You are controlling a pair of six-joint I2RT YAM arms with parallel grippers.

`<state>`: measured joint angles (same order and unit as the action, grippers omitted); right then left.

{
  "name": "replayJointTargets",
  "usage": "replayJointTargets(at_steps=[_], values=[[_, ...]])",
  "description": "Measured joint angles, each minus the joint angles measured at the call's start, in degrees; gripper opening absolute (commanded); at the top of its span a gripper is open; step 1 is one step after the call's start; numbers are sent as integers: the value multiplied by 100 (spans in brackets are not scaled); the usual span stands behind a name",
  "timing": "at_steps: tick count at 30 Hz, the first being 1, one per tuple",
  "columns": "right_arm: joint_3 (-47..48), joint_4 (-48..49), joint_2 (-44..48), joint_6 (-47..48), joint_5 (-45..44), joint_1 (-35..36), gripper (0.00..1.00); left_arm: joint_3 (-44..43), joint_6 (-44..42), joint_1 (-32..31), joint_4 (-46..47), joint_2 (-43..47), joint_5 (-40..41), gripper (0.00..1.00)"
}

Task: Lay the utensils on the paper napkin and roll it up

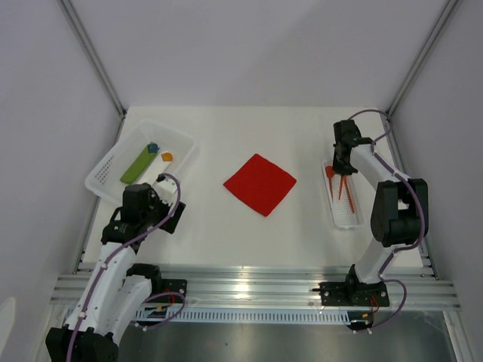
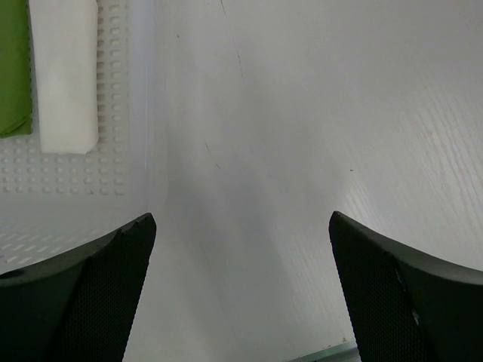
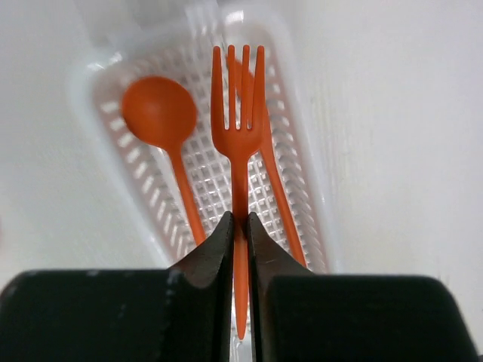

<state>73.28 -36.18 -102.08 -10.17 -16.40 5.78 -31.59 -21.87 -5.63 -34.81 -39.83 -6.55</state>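
The napkin's far half (image 1: 257,173) is bare, so the robot's right gripper should go to the left in the top view next, then move down to let go of the fork there.
The red paper napkin (image 1: 259,183) lies flat and unrolled mid-table. The orange utensils (image 1: 341,187) are in a narrow white mesh tray (image 1: 349,219) on the right. In the right wrist view my right gripper (image 3: 240,220) is shut on the handle of the orange fork (image 3: 238,113), over the tray (image 3: 302,188). An orange spoon (image 3: 160,117) lies to its left and a third orange handle (image 3: 281,192) to its right. My left gripper (image 2: 241,226) is open and empty over bare table, beside the white basket (image 2: 75,173).
A white perforated basket (image 1: 106,177) at the back left holds a green bar (image 1: 136,164), a small blue block (image 1: 153,147) and a small orange block (image 1: 167,157). White walls close in the table's back and sides.
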Motion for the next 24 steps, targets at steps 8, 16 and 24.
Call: replayJointTargets(at_steps=[8, 16, 24], values=[[841, -57, 669, 42, -544, 1193, 0, 11, 2, 0, 2, 94, 46, 99], [2037, 258, -671, -387, -201, 3316, 0, 55, 44, 2, 2, 175, 94, 99], [3014, 170, -2260, -938, 105, 3486, 0, 68, 44, 2, 4, 192, 103, 99]])
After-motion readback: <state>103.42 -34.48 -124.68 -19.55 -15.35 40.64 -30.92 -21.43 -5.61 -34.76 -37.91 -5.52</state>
